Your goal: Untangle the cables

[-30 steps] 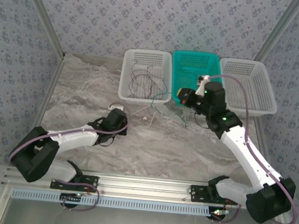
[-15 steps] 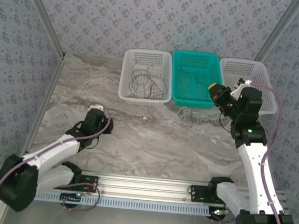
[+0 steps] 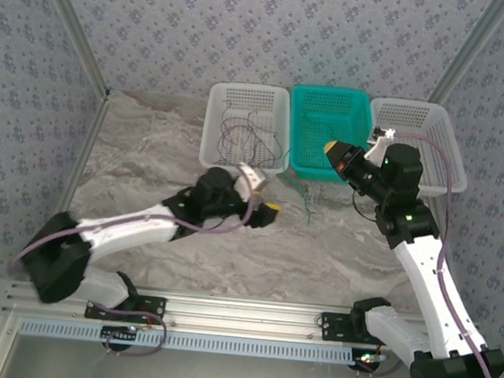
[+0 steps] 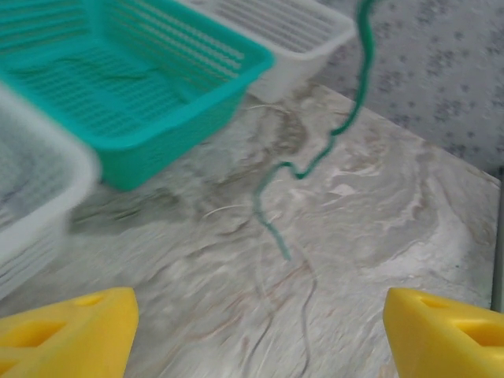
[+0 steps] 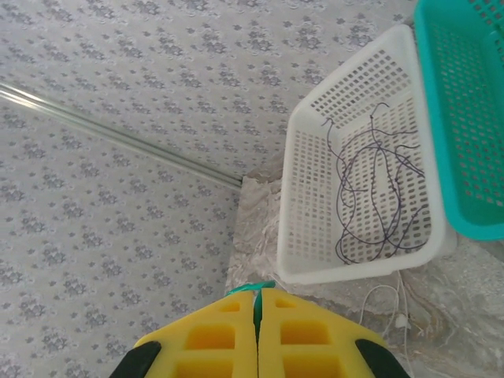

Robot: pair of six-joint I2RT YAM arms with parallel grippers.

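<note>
The robot should next raise its right gripper, carry the teal-green cable (image 3: 308, 203) outward over the teal basket (image 3: 332, 100), then lower it and let it go, because the cable still hangs above the marble table.
A teal-green cable (image 3: 308, 203) hangs from my right gripper (image 3: 332, 150), which is shut on its upper end in front of the teal basket (image 3: 332, 100). The right wrist view shows the cable (image 5: 253, 288) pinched between the shut yellow fingers (image 5: 205, 339). In the left wrist view that cable (image 4: 315, 161) dangles with its tip just above the table. My left gripper (image 3: 262, 193) is open to the left of it, nothing between its fingers (image 4: 67, 331). Dark cables (image 3: 243, 139) lie coiled in the left white basket (image 3: 215, 123). Faint pale wires (image 4: 303, 291) lie on the table.
Three baskets stand in a row at the back: white, teal, and another white one (image 3: 435, 140) on the right. A thin white wire (image 5: 383, 299) lies on the marble table (image 3: 147, 161) in front of the left basket. Patterned walls enclose the sides.
My left arm has swung from the left side toward the middle and its gripper has opened. My right gripper has lifted the teal-green cable out of the tangle, toward the right.
</note>
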